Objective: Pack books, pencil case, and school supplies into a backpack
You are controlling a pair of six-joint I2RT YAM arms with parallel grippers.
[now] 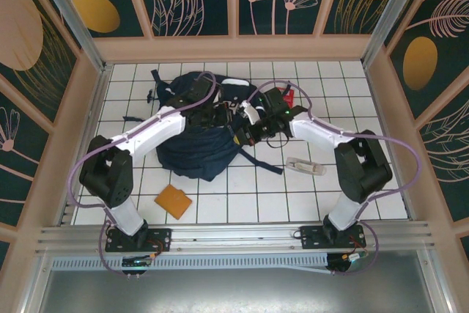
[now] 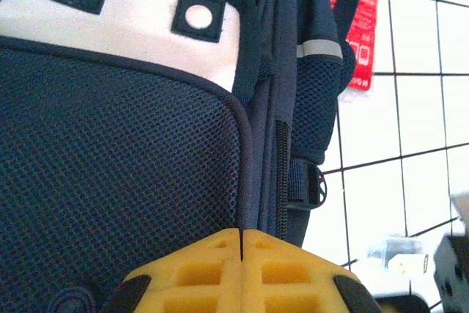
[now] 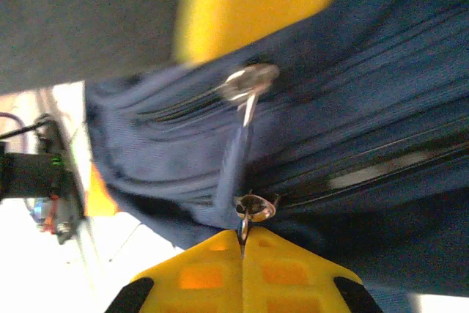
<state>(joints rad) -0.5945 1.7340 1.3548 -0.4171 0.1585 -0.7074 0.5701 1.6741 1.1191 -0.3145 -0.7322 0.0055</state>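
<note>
The zipper [image 3: 196, 200] runs on past its slider [image 3: 255, 207] toward the backpack's near end, so my right gripper will pull the metal pull back along it and let go of it.
The navy backpack [image 1: 192, 150] lies in the middle of the tiled table, with its mesh pocket and white patch [image 2: 132, 34] close in the left wrist view. My left gripper [image 1: 222, 112] [image 2: 242, 234] is shut, its yellow jaws pinching the seam of the backpack's fabric. My right gripper [image 1: 245, 132] [image 3: 242, 232] is shut on the metal pull of a zipper slider [image 3: 255, 207] on the backpack. A second zipper pull [image 3: 249, 80] hangs just above it. The school supplies lie loose: a red rectangle [image 1: 289, 97] [image 2: 357, 31], an orange pad [image 1: 173, 201], a pale slim piece [image 1: 305, 167]. The books and the pencil case are in view on the tiles.
Wooden walls with painted panels close the table in on three sides. A metal rail [image 1: 234, 236] carries both arm bases at the near edge. Black straps [image 1: 267, 163] trail from the backpack onto the tiles to the right.
</note>
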